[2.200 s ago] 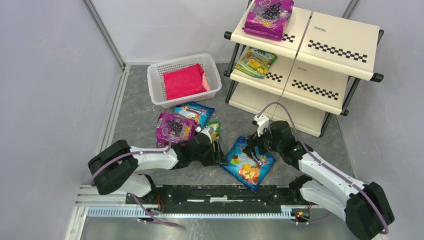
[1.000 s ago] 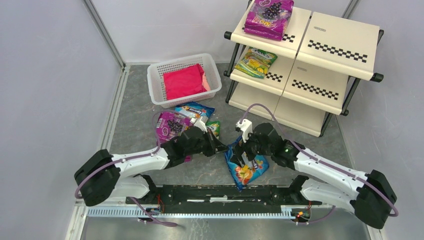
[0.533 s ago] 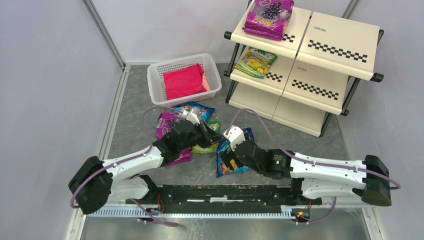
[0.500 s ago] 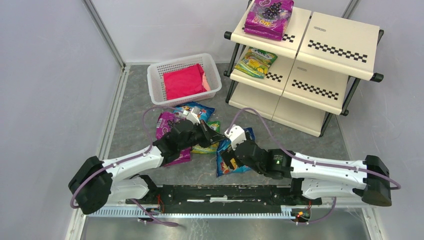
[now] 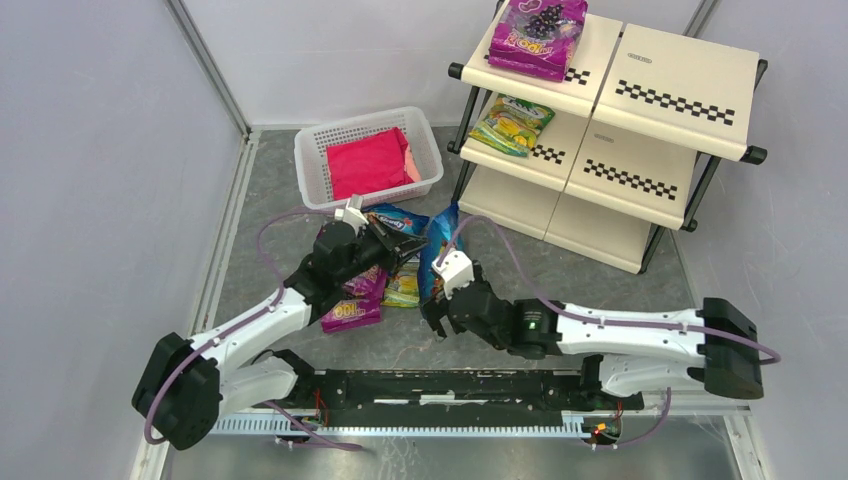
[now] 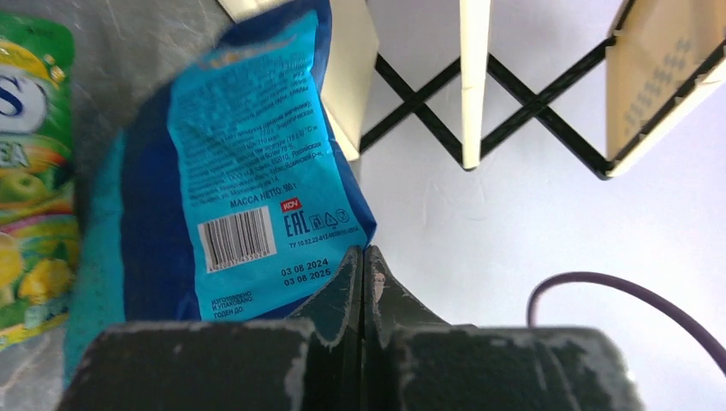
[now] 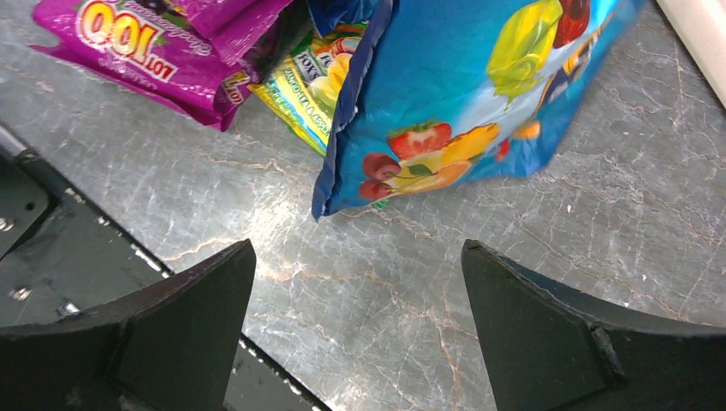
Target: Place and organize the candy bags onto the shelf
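Observation:
My right gripper is open and should move next onto the near end of the held blue bag (image 5: 428, 287) (image 7: 370, 171), with its fingers on both sides of it, since my left gripper leaves that end free.
My left gripper (image 5: 408, 250) (image 6: 364, 253) is shut on the upper corner of a blue candy bag (image 5: 438, 243) (image 6: 248, 171), which it holds up on end; the barcode side faces the left wrist camera. My right gripper (image 5: 433, 312) (image 7: 357, 248) stands wide open over bare table just in front of this blue bag (image 7: 479, 94), apart from it. On the table lie two purple bags (image 5: 350, 303) (image 7: 145, 43), a green-yellow bag (image 5: 405, 287) (image 7: 312, 86) and another blue bag (image 5: 397, 220). The shelf (image 5: 660, 90) holds a purple bag (image 5: 540, 30) on top and a lemon bag (image 5: 512, 122) on its middle tier.
A white lattice basket (image 5: 312, 175) with a pink cloth (image 5: 368, 163) stands behind the loose bags. The shelf's lower left corner (image 6: 351, 60) is close behind the held bag. A black rail (image 5: 440, 385) runs along the near edge. Grey walls enclose the table.
The left gripper has drawn the blue bag to the back left and raised it on end. The right arm followed to the left, its jaws staying open.

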{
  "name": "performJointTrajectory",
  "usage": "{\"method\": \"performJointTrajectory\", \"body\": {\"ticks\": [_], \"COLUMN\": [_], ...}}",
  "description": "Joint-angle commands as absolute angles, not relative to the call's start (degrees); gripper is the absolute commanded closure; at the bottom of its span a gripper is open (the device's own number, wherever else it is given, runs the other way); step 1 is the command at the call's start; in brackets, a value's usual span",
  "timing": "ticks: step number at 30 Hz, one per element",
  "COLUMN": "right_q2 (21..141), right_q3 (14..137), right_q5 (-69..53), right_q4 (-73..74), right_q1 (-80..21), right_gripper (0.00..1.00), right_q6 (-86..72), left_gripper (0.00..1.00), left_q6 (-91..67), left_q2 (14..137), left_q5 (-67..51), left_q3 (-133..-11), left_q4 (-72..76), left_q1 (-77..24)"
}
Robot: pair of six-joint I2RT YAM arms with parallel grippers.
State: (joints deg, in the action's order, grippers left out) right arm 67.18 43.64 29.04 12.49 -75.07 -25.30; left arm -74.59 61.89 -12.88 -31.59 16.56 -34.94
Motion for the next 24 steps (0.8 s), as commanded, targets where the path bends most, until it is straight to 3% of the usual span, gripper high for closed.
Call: {"method": "performJointTrajectory", "body": {"ticks": [1, 9, 17, 24], "right_q2": [70.85, 71.27, 65.84, 63.61], "right_q3": [47.61, 44.66, 34.21, 28.51], "right_q5": [36.42, 44.91, 50.55, 54.95], "right_q4": [9.95, 6.31, -1.75, 0.68], "right_q1": [-75.55, -75.73, -75.74, -75.73], "right_gripper": [0.02, 0.02, 0.06, 0.14], "right_q6": [-28.35, -32.73, -38.89, -43.96], "left_gripper": [0.98, 0.98, 0.98, 0.98], "left_q6": [-86.44, -88.06, -90.98, -92.03], "left_q2": [61.08, 65.18, 68.55, 69.6], "left_q5": [-17.93, -10.71, -7.61, -6.12], "left_q3": [-30.61, -34.43, -35.89, -35.48], "left_q4": [32.61, 34.14, 38.17, 39.84], "left_q1": [-35.03, -46.74, -50.34, -51.99]}}
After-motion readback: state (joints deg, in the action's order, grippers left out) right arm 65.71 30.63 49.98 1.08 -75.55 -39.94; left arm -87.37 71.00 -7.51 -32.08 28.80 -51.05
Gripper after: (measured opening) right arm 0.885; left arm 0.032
